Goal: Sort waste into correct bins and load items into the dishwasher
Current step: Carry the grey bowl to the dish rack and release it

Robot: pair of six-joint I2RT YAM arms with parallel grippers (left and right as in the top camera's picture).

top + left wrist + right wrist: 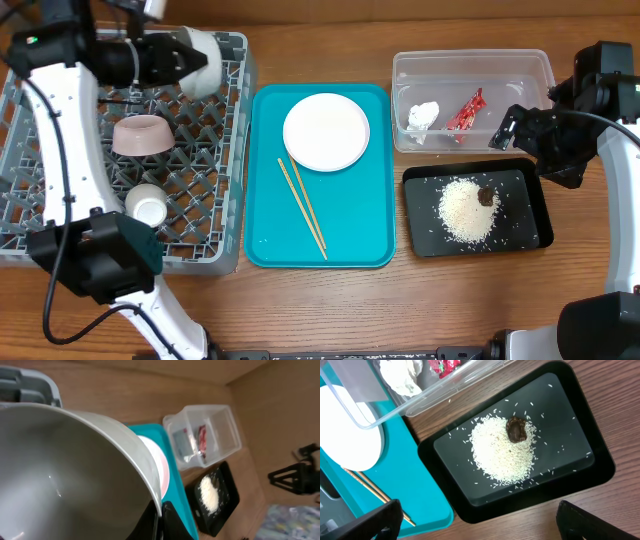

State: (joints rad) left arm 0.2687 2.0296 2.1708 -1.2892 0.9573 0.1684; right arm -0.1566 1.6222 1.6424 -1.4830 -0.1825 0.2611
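Observation:
The grey-green bowl should next go down with my left gripper to the free rack slots next to the pale pink bowl (140,135) and tilt more steeply, and then my left gripper will let go of the grey-green bowl's rim.
My left gripper (161,521) is shut on the rim of the grey-green bowl (203,60), held tilted above the far right corner of the grey dish rack (237,150). A pale pink bowl (140,135) and a small white cup (147,206) sit in the rack. The white plate (326,131) and chopsticks (302,207) lie on the teal tray (360,225). The clear tub (470,58) holds the tissue (423,117) and red wrapper (465,110). The black tray (525,225) holds rice (500,452) and a brown scrap (516,429). My right gripper (512,128) is open and empty above the black tray's far edge.
The teal tray lies between the rack and the two bins. The clear tub stands directly behind the black tray. Bare wooden table shows along the front edge and to the right of the bins.

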